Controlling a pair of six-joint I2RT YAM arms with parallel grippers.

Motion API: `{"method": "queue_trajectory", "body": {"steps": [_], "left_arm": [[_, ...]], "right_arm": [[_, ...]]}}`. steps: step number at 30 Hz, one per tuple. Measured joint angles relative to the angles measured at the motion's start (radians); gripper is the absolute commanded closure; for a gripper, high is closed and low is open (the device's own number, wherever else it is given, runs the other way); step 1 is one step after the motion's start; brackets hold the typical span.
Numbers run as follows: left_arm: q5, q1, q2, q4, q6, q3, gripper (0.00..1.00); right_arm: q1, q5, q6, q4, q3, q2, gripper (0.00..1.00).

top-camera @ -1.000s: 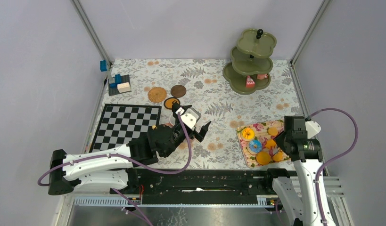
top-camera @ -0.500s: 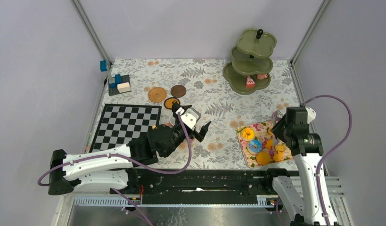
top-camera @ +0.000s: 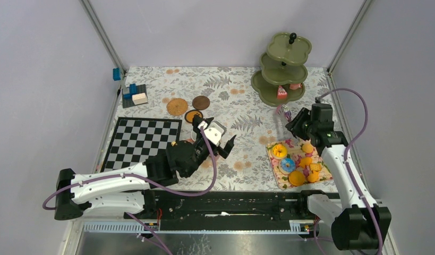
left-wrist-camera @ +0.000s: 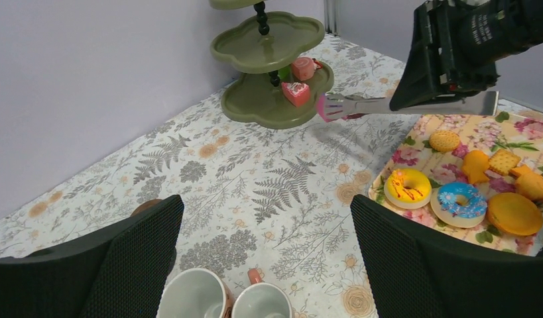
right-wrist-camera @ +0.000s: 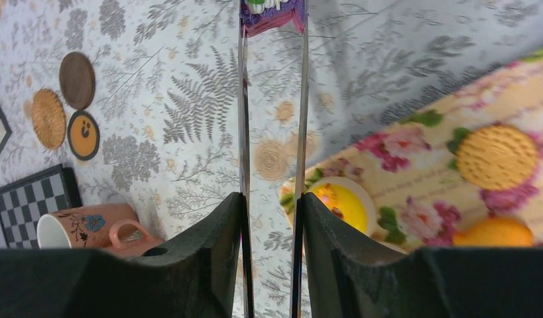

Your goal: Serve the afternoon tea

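The robot's right gripper will next move outward and bring the tongs' tips over the bottom level's near edge [top-camera: 274,99], because that spot is bare beside the front pink cake.
My right gripper [top-camera: 301,125] [right-wrist-camera: 272,199] is shut on metal tongs [right-wrist-camera: 242,99]. The tongs' tips pinch a small purple-pink cake [top-camera: 281,110] [left-wrist-camera: 325,106] in the air just in front of the olive-green three-tier stand [top-camera: 281,69]. Two pink cakes [left-wrist-camera: 296,93] lie on the stand's bottom tier. My left gripper [top-camera: 220,143] [left-wrist-camera: 268,245] is open and empty, high over two pinkish mugs [left-wrist-camera: 192,298]. Three round coasters [top-camera: 177,106] lie behind them. Donuts [left-wrist-camera: 408,187] and cookies lie on the floral cloth [top-camera: 290,144]. The yellow mug is out of view.
A black-and-white chessboard [top-camera: 141,141] lies at the left, with a dark tray of blue and white blocks [top-camera: 134,95] behind it. Frame posts and grey walls close in the table on three sides.
My right arm has swung from over the floral cloth toward the stand, carrying the tongs and the small cake. My left arm has not moved.
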Motion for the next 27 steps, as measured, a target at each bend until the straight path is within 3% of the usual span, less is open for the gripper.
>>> {"method": "queue_trajectory", "body": {"steps": [9, 21, 27], "left_arm": [[-0.016, 0.000, 0.012, 0.002, 0.013, 0.000, 0.01], [-0.032, 0.000, 0.012, 0.003, 0.024, 0.000, 0.01], [-0.037, 0.000, 0.012, 0.004, 0.035, 0.000, 0.01]], "right_arm": [[0.135, -0.008, 0.032, 0.246, -0.014, 0.161, 0.64], [0.145, 0.085, 0.079, 0.601, -0.037, 0.391, 0.63], [0.145, 0.142, 0.076, 0.654, -0.034, 0.484, 0.62]]}}
